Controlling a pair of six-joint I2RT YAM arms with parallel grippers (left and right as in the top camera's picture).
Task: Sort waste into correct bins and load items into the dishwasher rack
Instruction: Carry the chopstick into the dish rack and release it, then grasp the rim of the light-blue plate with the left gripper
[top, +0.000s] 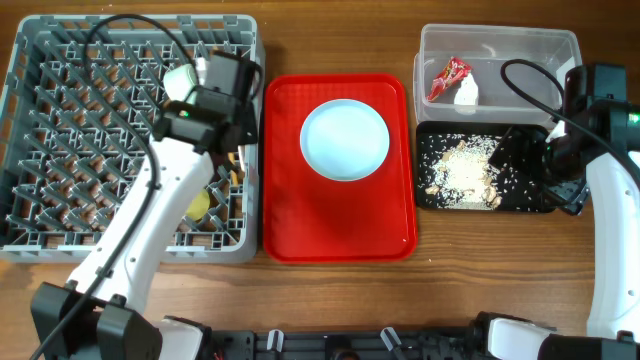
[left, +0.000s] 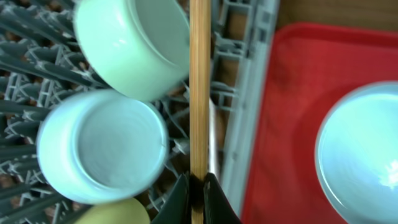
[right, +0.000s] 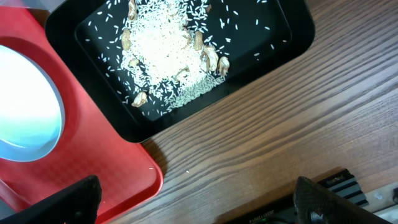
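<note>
Next, my left gripper lowers the wooden chopsticks into the narrow gap between the bowls and the rack's edge and releases them, as they already run along that edge.
My left gripper (top: 228, 150) (left: 199, 190) is shut on thin wooden chopsticks (left: 199, 81), held over the right side of the grey dishwasher rack (top: 60, 120) (left: 249, 74). Two pale mint bowls (left: 134, 43) (left: 102, 146) and the yellow cup (left: 115, 214) (top: 199, 206) sit in the rack. The pale blue dish (top: 345, 139) (left: 360, 149) (right: 25, 106) lies on the red serving tray (top: 330, 220). My right gripper (top: 530, 160) (right: 199, 202) is open and empty above the table, near the black tray (top: 530, 200) (right: 280, 37) of rice scraps (top: 462, 165) (right: 165, 53). The fork is not visible.
The clear tub (top: 520, 45) at the back right holds the red wrapper (top: 448, 76) and a white scrap (top: 466, 93). The red serving tray lies between the rack and the bins. Bare wood table (right: 280, 124) runs along the front.
</note>
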